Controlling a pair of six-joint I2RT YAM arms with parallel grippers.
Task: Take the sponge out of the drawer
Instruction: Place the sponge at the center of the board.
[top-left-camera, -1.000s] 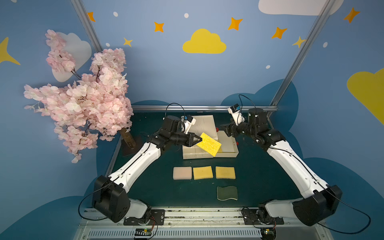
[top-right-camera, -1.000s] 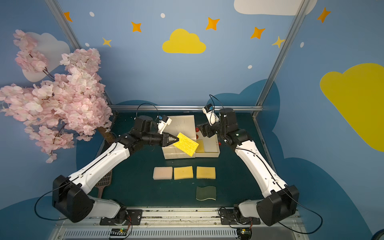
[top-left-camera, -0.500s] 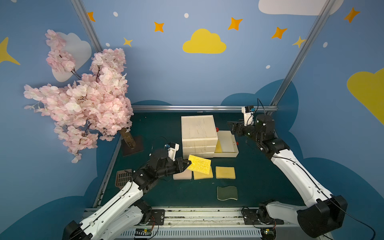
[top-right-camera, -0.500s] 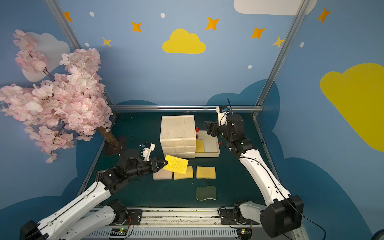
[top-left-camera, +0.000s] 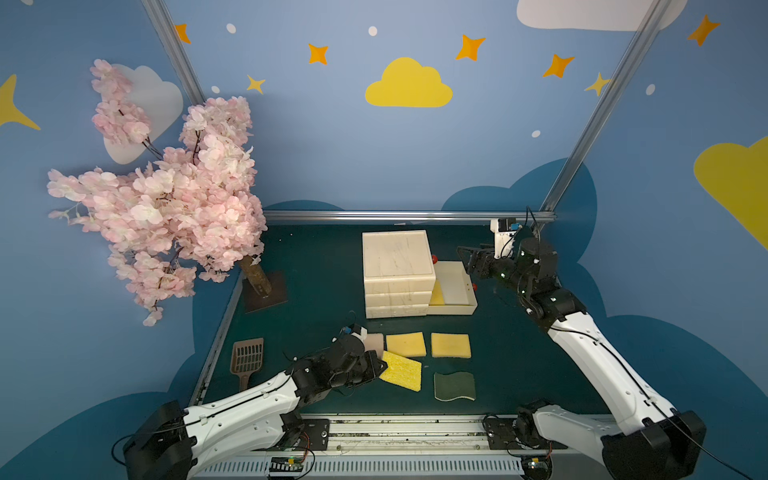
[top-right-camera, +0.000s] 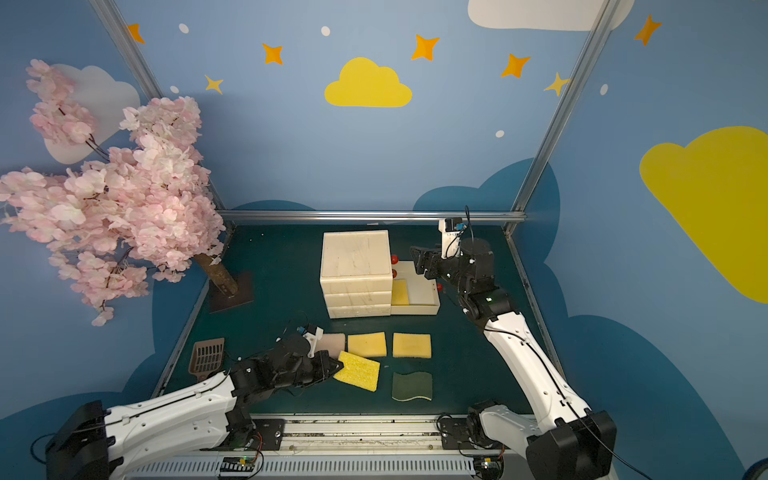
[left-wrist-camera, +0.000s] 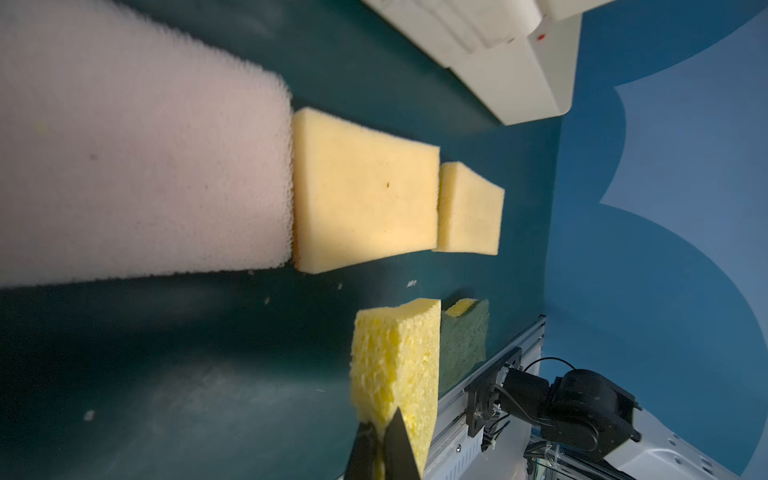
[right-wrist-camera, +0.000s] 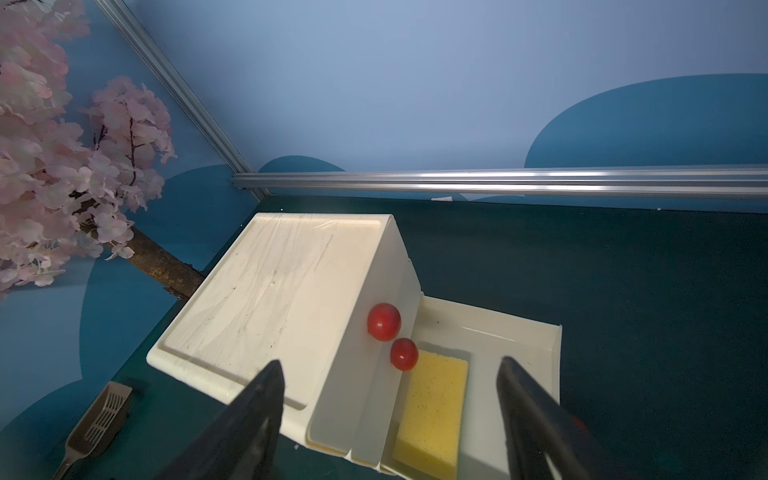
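My left gripper moves down toward the green scouring pad next and releases the porous sponge on the bare mat (top-left-camera: 426, 386) beside it, since that spot is below the gripper.
My left gripper (top-left-camera: 383, 366) is shut on a bright yellow porous sponge (top-left-camera: 402, 370), pinching one edge between its fingertips (left-wrist-camera: 399, 440). That sponge (left-wrist-camera: 395, 357) hangs low over the front of the table. I cannot tell whether it touches the mat. The white drawer unit (top-left-camera: 395, 253) stands at the back, with its bottom drawer (top-left-camera: 454, 309) pulled out to the right. A paler yellow sponge (right-wrist-camera: 432, 411) lies inside that drawer. My right gripper (top-left-camera: 467, 259) is open and empty, hovering above the drawer's far end.
In front of the unit a pink sponge (top-left-camera: 374, 343) and two yellow sponges (top-left-camera: 406, 344) (top-left-camera: 451, 345) lie in a row. A green scouring pad (top-left-camera: 454, 385) sits nearer the front edge. A brown scoop (top-left-camera: 247, 357) and a blossom tree (top-left-camera: 166, 208) stand at the left.
My left arm carried the yellow sponge from the drawer down to the front of the table. The right gripper drew back to the right, away from the drawer unit.
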